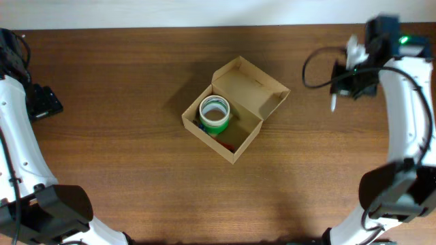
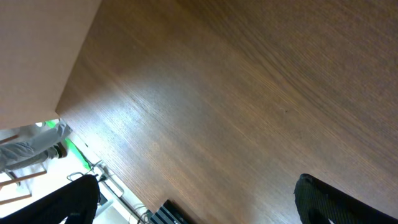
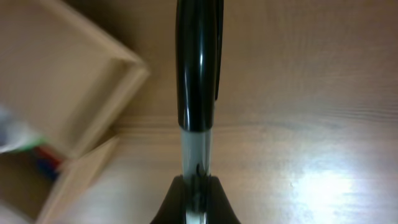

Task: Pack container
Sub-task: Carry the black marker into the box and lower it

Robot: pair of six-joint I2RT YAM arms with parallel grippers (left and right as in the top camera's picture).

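Observation:
I will next move my right gripper left in the overhead view to the narrow part along the container's near side, turn, lower the marker lengthwise and let go.
The tan cardboard container sits open at the table's middle, its flap lid tilted back to the upper right. Inside it are a green and white tape roll and small red and blue items. The container's corner also shows at the left of the right wrist view. My right gripper is at the right, well clear of the container, shut on a marker with a black cap and pale barrel. My left gripper is open and empty over bare wood at the far left.
The wooden table extends all round the container. The table's edge, with cables and a floor beyond it, shows in the left wrist view. A black cable loops off the right arm.

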